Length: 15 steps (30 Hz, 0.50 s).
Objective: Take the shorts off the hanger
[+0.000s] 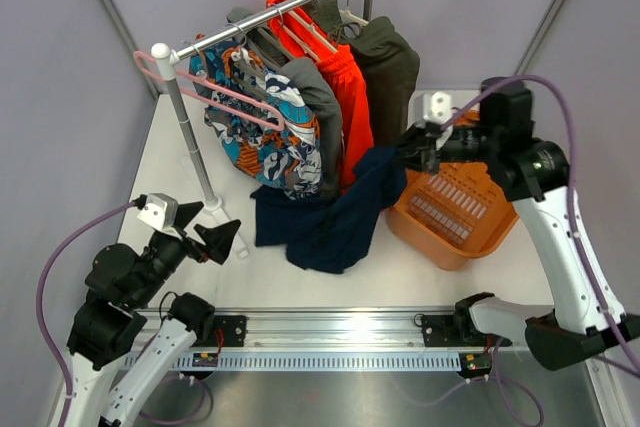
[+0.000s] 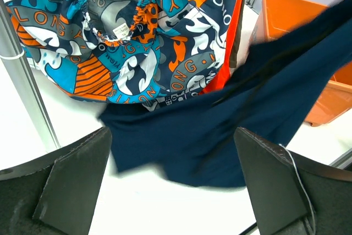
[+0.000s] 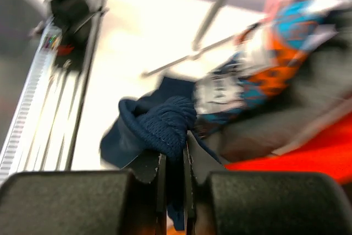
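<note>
The lower end of the shorts is trailing on the tabletop. I will lift my right gripper, carry it over the orange basket, then lower it inside and let go of the fold.
The dark navy shorts [image 1: 330,222] hang stretched from my right gripper [image 1: 408,152] down to the table in front of the rack. In the right wrist view the jaws [image 3: 175,155] are shut on a bunched fold of the shorts [image 3: 162,122]. The pale pink hanger [image 1: 225,95] hangs at the left end of the rail, apart from the shorts. My left gripper [image 1: 215,237] stands open near the rack's pole, left of the shorts. In the left wrist view, the navy cloth [image 2: 220,136] lies beyond the open fingers [image 2: 171,133], untouched.
The rail [image 1: 270,12] carries patterned blue-white-orange shorts [image 1: 270,147], an orange garment [image 1: 350,97] and a dark olive one [image 1: 390,67]. The rack's pole [image 1: 190,137] stands just behind my left gripper. An orange basket [image 1: 455,247] sits on the table under my right arm.
</note>
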Motion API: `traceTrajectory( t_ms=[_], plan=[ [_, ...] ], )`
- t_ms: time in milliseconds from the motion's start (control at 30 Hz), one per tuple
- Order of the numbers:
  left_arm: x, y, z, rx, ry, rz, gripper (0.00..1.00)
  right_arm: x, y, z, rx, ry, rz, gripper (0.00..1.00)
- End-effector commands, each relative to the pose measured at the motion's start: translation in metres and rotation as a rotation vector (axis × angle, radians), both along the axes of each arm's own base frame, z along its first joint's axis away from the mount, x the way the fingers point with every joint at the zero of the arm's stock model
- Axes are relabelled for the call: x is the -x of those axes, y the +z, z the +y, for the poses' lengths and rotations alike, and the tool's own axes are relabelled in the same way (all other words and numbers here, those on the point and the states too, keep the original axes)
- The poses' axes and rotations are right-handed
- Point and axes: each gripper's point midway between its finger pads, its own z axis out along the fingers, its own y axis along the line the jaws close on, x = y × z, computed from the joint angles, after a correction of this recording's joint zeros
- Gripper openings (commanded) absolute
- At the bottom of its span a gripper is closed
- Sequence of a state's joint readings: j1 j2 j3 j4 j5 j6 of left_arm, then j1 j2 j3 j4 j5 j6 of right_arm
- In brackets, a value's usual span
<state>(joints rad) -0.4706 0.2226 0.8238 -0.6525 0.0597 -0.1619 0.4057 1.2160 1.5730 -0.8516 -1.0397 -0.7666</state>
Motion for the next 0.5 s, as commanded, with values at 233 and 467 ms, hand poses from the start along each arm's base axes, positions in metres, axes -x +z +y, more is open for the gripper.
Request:
traceTrajectory(
  t_ms=[233, 467],
  plan=[
    [-0.013, 0.015, -0.016, 0.006, -0.052, -0.048, 0.99, -0.038, 0.234, -0.081, -0.536, -0.405, -0.155, 0.00],
    [-0.016, 0.016, -0.019, -0.010, -0.063, -0.052, 0.99, -0.076, 0.313, -0.154, -0.798, -0.705, -0.164, 0.00]
  ],
)
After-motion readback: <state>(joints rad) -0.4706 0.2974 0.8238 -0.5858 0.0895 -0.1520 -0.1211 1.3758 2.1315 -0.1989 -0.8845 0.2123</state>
